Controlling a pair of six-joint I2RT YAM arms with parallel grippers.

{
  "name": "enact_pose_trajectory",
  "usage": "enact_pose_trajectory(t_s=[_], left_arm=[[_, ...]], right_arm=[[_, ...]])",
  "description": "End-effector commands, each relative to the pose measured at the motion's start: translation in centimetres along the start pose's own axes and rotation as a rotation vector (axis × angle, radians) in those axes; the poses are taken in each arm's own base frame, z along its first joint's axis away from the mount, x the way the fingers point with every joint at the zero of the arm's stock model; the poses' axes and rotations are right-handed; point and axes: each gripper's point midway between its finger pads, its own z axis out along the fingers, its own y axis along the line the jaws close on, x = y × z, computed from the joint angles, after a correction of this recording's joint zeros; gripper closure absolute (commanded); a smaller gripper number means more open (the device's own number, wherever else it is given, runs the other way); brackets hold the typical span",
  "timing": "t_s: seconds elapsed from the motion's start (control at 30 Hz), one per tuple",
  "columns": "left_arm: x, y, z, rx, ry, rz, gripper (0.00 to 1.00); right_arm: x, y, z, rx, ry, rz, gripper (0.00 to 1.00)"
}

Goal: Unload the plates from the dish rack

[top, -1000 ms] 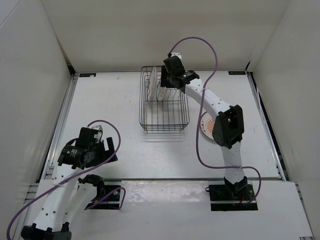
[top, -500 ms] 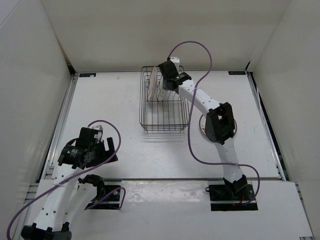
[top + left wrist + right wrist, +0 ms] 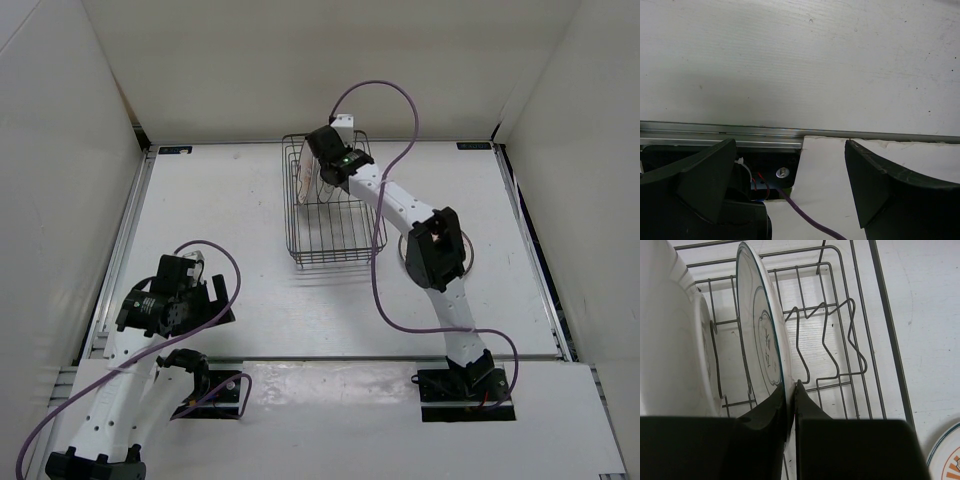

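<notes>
My right gripper is to lift next, come back past the rack, tilt the plate flat and lower it before the near end of the rack, because the table is bare there.
The dish rack (image 3: 331, 263) stands at the table's far middle, with two plates upright at its far end (image 3: 303, 176). In the right wrist view, the plate with the grey flower motif (image 3: 762, 335) stands on edge in the rack (image 3: 860, 340). My right gripper (image 3: 791, 385) is shut on its rim, one finger on each face. A pinkish-white plate (image 3: 670, 340) stands just left of it. The orange-patterned plate (image 3: 947, 457) lies flat on the table right of the rack. My left gripper (image 3: 790, 150) hangs open and empty at the near left (image 3: 215, 300).
White walls close in the table on three sides. A metal rail (image 3: 720, 129) and white paper (image 3: 840, 180) run along the near edge under the left gripper. The right arm's purple cable (image 3: 385, 95) loops above the rack.
My right gripper moved left over the rack's far end and its jaws closed on the flower plate's rim. The left arm has not moved.
</notes>
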Motion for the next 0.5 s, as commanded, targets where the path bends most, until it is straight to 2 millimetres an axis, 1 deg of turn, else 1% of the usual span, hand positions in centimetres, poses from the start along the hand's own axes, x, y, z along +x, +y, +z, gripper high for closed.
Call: enact_pose_trajectory(t_s=[0.0, 0.1, 0.13, 0.2, 0.23, 0.3, 0.37, 0.4, 0.43, 0.47], left_arm=[[-0.3, -0.2, 0.1, 0.015, -0.012, 0.005, 0.0], [-0.3, -0.2, 0.2, 0.014, -0.009, 0.003, 0.0], [-0.4, -0.2, 0.1, 0.016, -0.013, 0.0, 0.0], [-0.2, -0.2, 0.2, 0.015, -0.006, 0.001, 0.0], [-0.3, -0.2, 0.2, 0.014, -0.007, 0.001, 0.0], [-0.2, -0.2, 0.2, 0.015, -0.008, 0.0, 0.0], [-0.4, -0.2, 0.1, 0.016, -0.014, 0.0, 0.0], [-0.4, -0.2, 0.1, 0.017, -0.017, 0.002, 0.0], [-0.3, -0.3, 0.1, 0.019, -0.01, -0.001, 0.0], [-0.2, -0.3, 0.1, 0.02, -0.009, 0.001, 0.0]], right_arm=[[-7.7, -0.1, -4.9, -0.007, -0.196, 0.105, 1.0], [-9.9, -0.5, -6.9, 0.015, -0.263, 0.11, 1.0], [-11.4, -1.3, -8.3, 0.029, -0.298, 0.107, 1.0], [-13.0, -2.0, -9.8, 0.042, -0.34, 0.117, 1.0], [-14.8, -3.3, -12.0, 0.053, -0.381, 0.135, 1.0], [-16.0, -4.6, -13.3, 0.062, -0.406, 0.128, 1.0], [-17.8, -6.5, -17.0, 0.045, -0.449, 0.154, 1.0], [-17.1, -6.8, -17.4, 0.041, -0.431, 0.141, 1.0], [-16.6, -8.0, -18.8, 0.027, -0.413, 0.136, 1.0], [-14.7, -8.1, -18.4, 0.018, -0.369, 0.107, 1.0]])
